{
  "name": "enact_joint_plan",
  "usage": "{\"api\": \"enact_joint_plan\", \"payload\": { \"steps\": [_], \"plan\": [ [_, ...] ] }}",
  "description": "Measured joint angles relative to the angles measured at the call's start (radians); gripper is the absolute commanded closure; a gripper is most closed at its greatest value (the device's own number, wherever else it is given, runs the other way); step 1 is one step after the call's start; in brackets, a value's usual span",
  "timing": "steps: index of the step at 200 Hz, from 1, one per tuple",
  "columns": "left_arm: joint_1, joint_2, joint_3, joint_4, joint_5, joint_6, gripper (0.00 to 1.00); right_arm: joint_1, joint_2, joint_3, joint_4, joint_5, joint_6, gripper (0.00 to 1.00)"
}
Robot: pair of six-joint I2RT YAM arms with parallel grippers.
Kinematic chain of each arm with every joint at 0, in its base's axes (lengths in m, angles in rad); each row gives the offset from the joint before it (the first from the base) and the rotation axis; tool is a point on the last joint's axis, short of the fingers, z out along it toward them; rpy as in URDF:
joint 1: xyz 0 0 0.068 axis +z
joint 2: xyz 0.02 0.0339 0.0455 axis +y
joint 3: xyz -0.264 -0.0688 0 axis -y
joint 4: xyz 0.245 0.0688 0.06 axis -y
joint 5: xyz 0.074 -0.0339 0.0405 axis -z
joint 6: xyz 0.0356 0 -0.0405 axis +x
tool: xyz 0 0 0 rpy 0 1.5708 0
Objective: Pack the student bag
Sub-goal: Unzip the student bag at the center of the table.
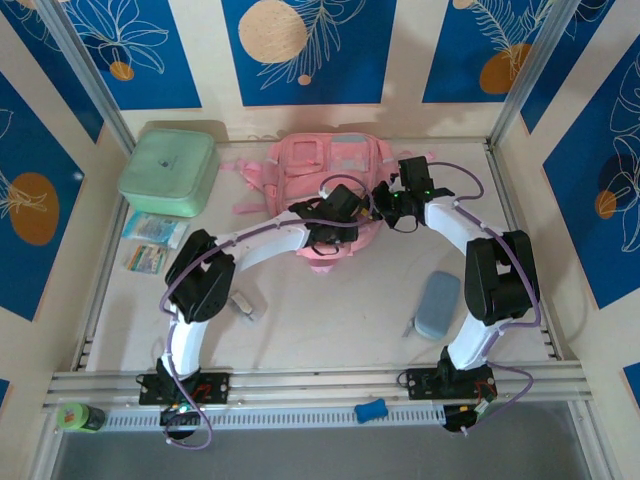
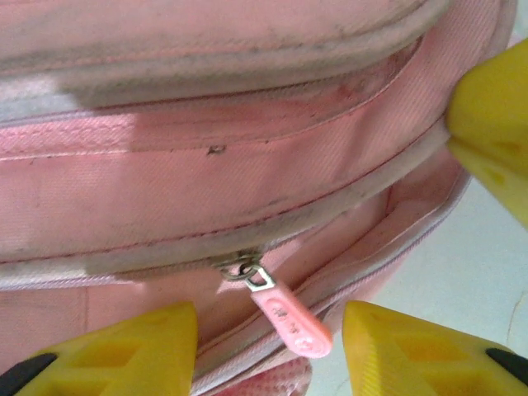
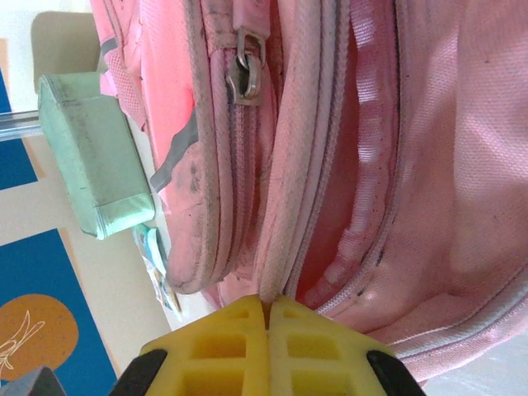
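I will open my right gripper next to release the whitish piped edge beside the gaping main zip.
The student bag (image 1: 325, 165), a soft pink backpack, lies at the back middle of the table. My left gripper (image 1: 335, 222) is at its near edge. In the left wrist view its yellow fingers (image 2: 124, 351) stand open on either side of a pink zipper pull (image 2: 290, 318) without touching it. My right gripper (image 1: 393, 203) comes in from the right. It is shut (image 3: 268, 309) on the whitish piped edge of the student bag (image 3: 462, 165), beside the gaping main zip. A second metal zipper slider (image 3: 247, 73) hangs on a front pocket.
A mint-green square box (image 1: 169, 171) stands at the back left, with two small packets (image 1: 153, 229) in front of it. A grey-blue pouch (image 1: 437, 305) lies near the right arm. A small grey object (image 1: 243, 305) lies by the left arm. A blue item (image 1: 370, 410) rests on the front rail.
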Motion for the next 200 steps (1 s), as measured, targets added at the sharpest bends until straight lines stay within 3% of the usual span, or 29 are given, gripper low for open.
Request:
{"api": "enact_joint_plan", "payload": {
  "steps": [27,51,152,200],
  "plan": [
    [-0.003,0.013,0.009,-0.003,-0.059,-0.022,0.49,0.014,0.0,-0.006,0.013,0.0,0.008,1.0],
    [-0.005,0.04,0.035,-0.021,-0.099,-0.035,0.55,0.017,0.001,-0.006,0.014,0.0,0.015,1.0],
    [-0.003,0.05,-0.011,0.029,-0.102,-0.011,0.99,0.018,0.015,-0.006,0.011,0.0,0.019,1.0],
    [0.01,-0.027,-0.082,0.065,-0.066,0.028,1.0,0.002,0.015,-0.006,-0.002,-0.001,0.011,1.0]
  ]
}}
